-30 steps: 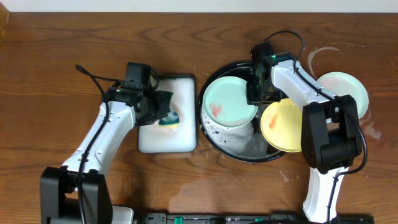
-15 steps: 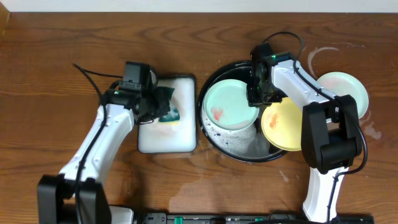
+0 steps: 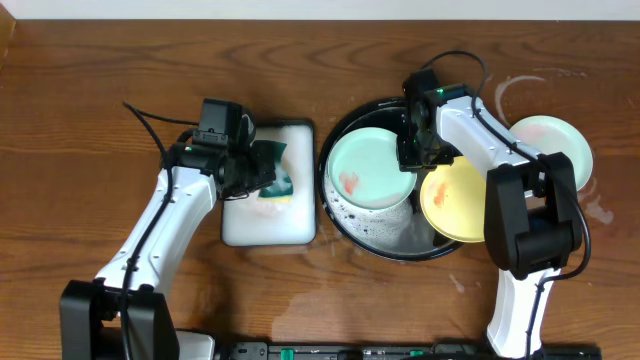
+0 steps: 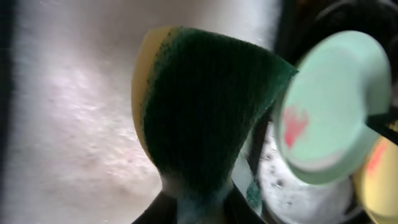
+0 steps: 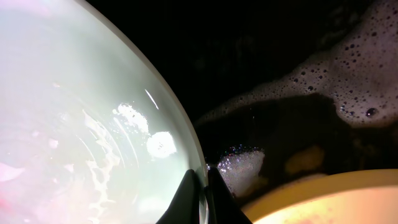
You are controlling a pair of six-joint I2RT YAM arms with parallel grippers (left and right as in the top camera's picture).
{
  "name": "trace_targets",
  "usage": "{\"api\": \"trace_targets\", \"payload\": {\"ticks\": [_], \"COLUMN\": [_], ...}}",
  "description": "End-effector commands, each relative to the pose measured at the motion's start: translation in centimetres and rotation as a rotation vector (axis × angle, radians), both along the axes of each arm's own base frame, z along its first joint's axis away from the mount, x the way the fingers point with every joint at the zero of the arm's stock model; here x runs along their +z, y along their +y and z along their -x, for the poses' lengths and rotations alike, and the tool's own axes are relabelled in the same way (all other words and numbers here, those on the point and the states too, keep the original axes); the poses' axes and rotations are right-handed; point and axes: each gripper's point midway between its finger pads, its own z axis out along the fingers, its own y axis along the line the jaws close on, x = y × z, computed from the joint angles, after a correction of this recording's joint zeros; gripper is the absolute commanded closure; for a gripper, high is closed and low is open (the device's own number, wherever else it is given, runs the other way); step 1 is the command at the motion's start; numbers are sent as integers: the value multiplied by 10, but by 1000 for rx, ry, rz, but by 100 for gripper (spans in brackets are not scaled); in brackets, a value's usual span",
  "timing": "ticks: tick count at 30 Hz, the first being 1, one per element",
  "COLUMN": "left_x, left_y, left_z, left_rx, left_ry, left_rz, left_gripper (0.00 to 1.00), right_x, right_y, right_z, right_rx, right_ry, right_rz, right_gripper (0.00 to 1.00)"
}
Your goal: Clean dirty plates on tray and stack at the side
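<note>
The green-and-yellow sponge goes down toward the white tray's foam (image 4: 117, 132) next, and my left gripper releases it there. The foamy surface is open below the sponge.
A pale mint plate (image 3: 365, 170) with a red-orange smear stands tilted in the black sudsy tray (image 3: 385, 245). My right gripper (image 3: 412, 150) is shut on its right rim, and the wrist view shows the thin rim of this plate (image 5: 81, 124) pinched between the jaws of my right gripper (image 5: 204, 186). A yellow plate (image 3: 452, 205) leans on the tray's right edge. Another mint plate (image 3: 555, 145) lies on the wooden side at the right. My left gripper (image 3: 255, 170) is shut on a green-and-yellow sponge (image 4: 205, 106), held just above the white tray (image 3: 268, 225).
Foam and dark water cover the black tray's floor (image 5: 261, 43). The white tray's foamy surface (image 4: 68, 112) lies under the sponge. Whitish soapy rings (image 3: 520, 90) mark the wood beside the far mint plate. Black cables run over both arms.
The left gripper has kept the sponge over the white tray, barely moving. The right gripper has kept the mint plate tilted.
</note>
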Motion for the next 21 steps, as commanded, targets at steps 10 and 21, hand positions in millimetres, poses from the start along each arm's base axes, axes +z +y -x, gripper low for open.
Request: {"api": "trace_targets", "payload": {"ticks": [10, 21], "left_x": [-25, -25], "left_y": [7, 15], "left_z": [7, 3], "left_rx": [-17, -6], "left_ry": [49, 31], "left_rz": [-56, -105], "left_gripper": [92, 48], "right_x": [-8, -8], "right_y": [-10, -10], "right_z": [5, 5], "right_rx": [38, 38], "right_ry": [15, 14], "right_rz": [64, 64], "right_gripper": [99, 99]}}
